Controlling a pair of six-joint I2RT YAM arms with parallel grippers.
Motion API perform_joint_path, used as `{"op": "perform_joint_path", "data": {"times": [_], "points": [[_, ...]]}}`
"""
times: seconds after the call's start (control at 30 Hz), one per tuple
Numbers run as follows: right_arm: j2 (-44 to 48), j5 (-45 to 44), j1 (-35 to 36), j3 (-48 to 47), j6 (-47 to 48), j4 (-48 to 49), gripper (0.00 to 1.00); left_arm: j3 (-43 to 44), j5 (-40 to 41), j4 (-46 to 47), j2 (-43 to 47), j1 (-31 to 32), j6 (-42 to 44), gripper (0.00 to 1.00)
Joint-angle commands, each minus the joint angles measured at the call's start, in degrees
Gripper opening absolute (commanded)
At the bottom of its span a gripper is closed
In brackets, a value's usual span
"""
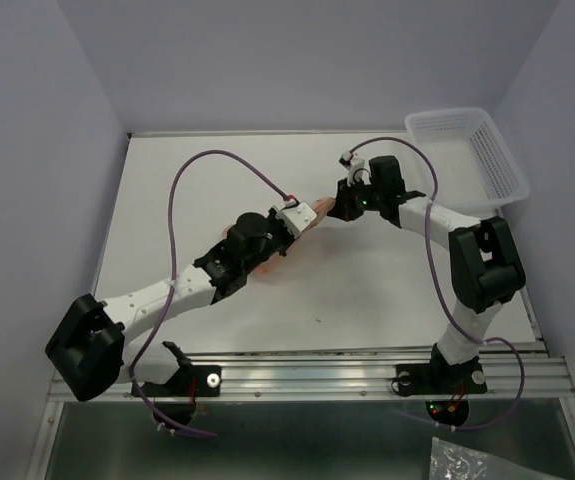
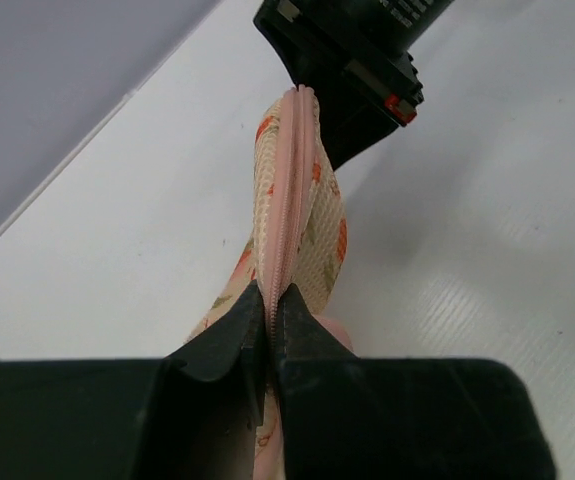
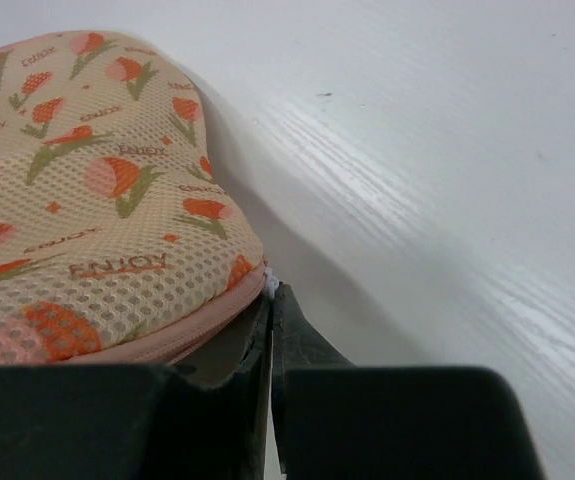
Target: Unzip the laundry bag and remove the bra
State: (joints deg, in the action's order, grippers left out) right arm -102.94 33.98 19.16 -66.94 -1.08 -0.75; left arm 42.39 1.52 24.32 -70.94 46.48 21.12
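Observation:
My right gripper already pinches the far end of the bag. My left gripper should next shift toward it and then open off the pink zip edge.
The laundry bag is a pink pouch with orange tulip print, held up between the two grippers. My left gripper is shut on the bag's pink zip edge, which runs away from its fingertips. My right gripper is shut at the bag's far end, pinching a small white zip pull beside the pink zip trim. The printed mesh face fills the left of the right wrist view. In the top view the right gripper meets the bag from the right. The bra is hidden.
A white lattice basket stands at the table's back right corner. A purple cable loops over the left arm. The white table is walled on the left, back and right.

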Motion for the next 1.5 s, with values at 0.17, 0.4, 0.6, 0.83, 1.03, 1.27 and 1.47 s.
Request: {"op": "perform_joint_path", "data": {"times": [0.17, 0.4, 0.6, 0.83, 1.03, 1.27, 1.47], "points": [[-3.7, -9.8, -1.3, -2.3, 9.0, -2.8, 0.10, 6.7, -5.3, -1.7, -8.0, 0.2, -1.3, 0.00], [-3.5, -18.4, -1.3, 0.4, 5.6, -3.0, 0.54, 11.9, -7.8, -6.6, -15.7, 0.5, -3.7, 0.00], [5.9, -26.6, -1.3, 5.6, 2.4, -3.8, 0.86, 12.7, -7.1, -8.6, -17.0, 1.9, -6.1, 0.68], [15.7, -29.3, -1.3, 8.0, 6.2, -6.6, 1.00, 10.8, -2.1, -11.4, -11.3, 3.1, -12.5, 0.99], [20.8, -28.2, 4.4, 6.3, 18.5, -10.5, 1.00, 8.8, 13.9, -16.3, -1.5, 2.4, -24.7, 0.99], [16.1, -33.1, 22.4, 2.4, 26.7, -11.9, 1.00, 6.5, 17.6, -32.1, 6.0, -17.6, -53.7, 0.99], [4.3, -43.0, 33.5, -2.4, 24.3, -4.1, 1.00, 0.0, 6.8, -35.8, 4.5, -38.3, -63.5, 0.99]]}}
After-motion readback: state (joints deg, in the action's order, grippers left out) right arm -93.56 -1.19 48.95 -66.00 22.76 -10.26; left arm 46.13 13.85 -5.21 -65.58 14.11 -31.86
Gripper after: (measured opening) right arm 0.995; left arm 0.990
